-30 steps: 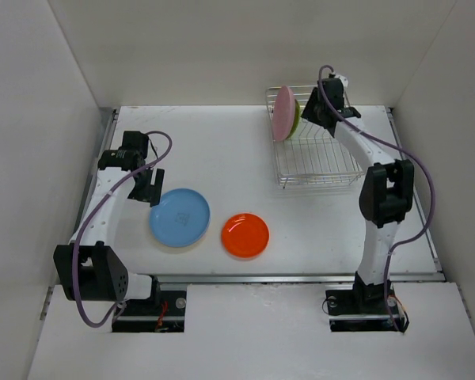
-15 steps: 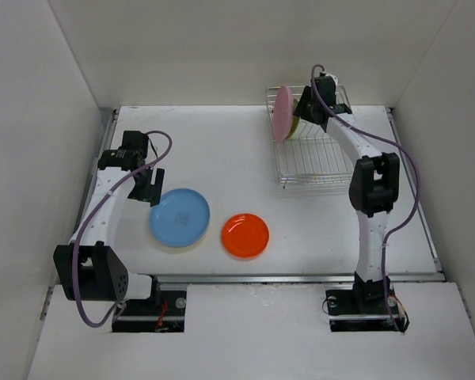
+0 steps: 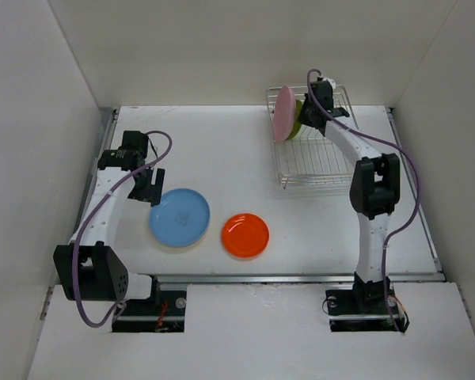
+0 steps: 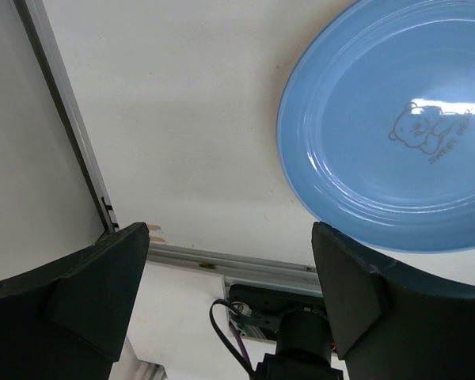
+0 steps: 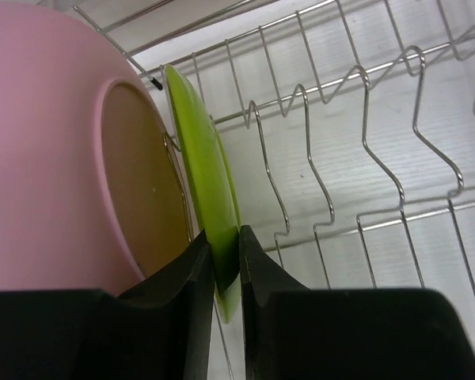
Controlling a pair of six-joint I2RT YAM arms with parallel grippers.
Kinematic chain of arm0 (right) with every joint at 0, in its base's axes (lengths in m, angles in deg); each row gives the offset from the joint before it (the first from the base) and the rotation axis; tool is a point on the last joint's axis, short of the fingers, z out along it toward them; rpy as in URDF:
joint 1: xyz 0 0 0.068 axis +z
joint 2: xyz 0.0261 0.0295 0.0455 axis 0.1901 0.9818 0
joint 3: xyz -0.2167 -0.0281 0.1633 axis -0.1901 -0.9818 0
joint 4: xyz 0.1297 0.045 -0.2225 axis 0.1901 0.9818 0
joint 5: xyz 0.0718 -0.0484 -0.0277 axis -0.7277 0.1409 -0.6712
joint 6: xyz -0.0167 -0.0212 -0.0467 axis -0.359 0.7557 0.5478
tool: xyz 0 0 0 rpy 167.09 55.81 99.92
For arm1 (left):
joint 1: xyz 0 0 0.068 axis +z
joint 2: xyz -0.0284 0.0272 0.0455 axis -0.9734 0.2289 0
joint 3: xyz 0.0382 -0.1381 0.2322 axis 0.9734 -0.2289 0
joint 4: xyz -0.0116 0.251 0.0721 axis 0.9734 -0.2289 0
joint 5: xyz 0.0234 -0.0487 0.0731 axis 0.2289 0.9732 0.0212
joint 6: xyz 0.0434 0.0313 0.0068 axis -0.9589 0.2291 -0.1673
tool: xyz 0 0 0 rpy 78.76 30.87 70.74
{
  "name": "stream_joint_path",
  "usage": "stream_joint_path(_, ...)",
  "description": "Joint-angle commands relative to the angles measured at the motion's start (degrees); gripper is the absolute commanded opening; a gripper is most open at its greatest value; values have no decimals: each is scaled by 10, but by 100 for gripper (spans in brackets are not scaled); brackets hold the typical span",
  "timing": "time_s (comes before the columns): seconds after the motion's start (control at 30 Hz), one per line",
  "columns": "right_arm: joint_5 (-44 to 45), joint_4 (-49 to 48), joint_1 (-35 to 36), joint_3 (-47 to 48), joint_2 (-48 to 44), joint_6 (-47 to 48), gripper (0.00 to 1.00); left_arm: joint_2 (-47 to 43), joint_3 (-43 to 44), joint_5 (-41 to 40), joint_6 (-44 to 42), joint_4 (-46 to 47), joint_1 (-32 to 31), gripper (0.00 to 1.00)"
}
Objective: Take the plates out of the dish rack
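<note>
I will lift my right gripper up clear next, swing it back over the red-orange plate, then tilt it and lower it onto that plate, because the green plate is standing between the rack's wires.
The silver wire dish rack stands at the back right. A pink plate and a lime green plate stand on edge at its far left end. My right gripper is shut on the green plate's rim, one finger on each face. A blue plate and a red-orange plate lie flat on the table. My left gripper hovers open and holds nothing, by the blue plate's left edge.
White walls close in the table on three sides. A metal rail runs along the table's left edge, and another along the front. The rack's other slots hold nothing.
My right gripper reached further into the rack and closed its jaws on the green plate's rim. The left arm and the plates on the table stayed still.
</note>
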Motion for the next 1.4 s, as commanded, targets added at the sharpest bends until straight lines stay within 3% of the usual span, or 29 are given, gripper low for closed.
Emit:
stream_joint_path(0.0,63,-29,8,-23,-90,-22,0,-18,17,8,6,-11,2,81)
stream_joint_path(0.07,116,-24,21,-18,-131,-9,0,-23,17,8,6,-17,2,81)
stream_joint_path(0.23,354,26,60,22,-190,9,0,-52,22,3,1,-29,2,81)
stream_joint_path(0.3,396,43,61,22,-226,9,0,-62,28,3,1,-36,2,81)
stream_joint_path(0.37,408,43,61,-42,-297,9,0,-78,28,-3,-5,-41,2,81)
stream_joint_path(0.53,261,-48,107,-256,-481,40,0,-104,28,-8,-5,-47,2,82)
stream_joint_path(0.6,106,-24,124,-319,-522,48,0,-111,28,-13,-5,-47,2,82)
stream_joint_path(0.67,-36,1,148,-350,-527,68,0,-127,16,-13,-5,-47,2,86)
stream_joint_path(0.8,-224,23,227,-444,-522,125,0,-132,-7,-7,1,-41,2,86)
stream_joint_path(0.97,-295,28,270,-507,-503,125,0,-138,-13,-14,1,-41,7,88)
stream_joint_path(1.17,-306,-24,275,-563,-483,98,0,-138,-13,-14,1,-41,7,88)
stream_joint_path(1.37,-292,-61,280,-561,-399,72,0,-133,-13,-14,1,-41,7,88)
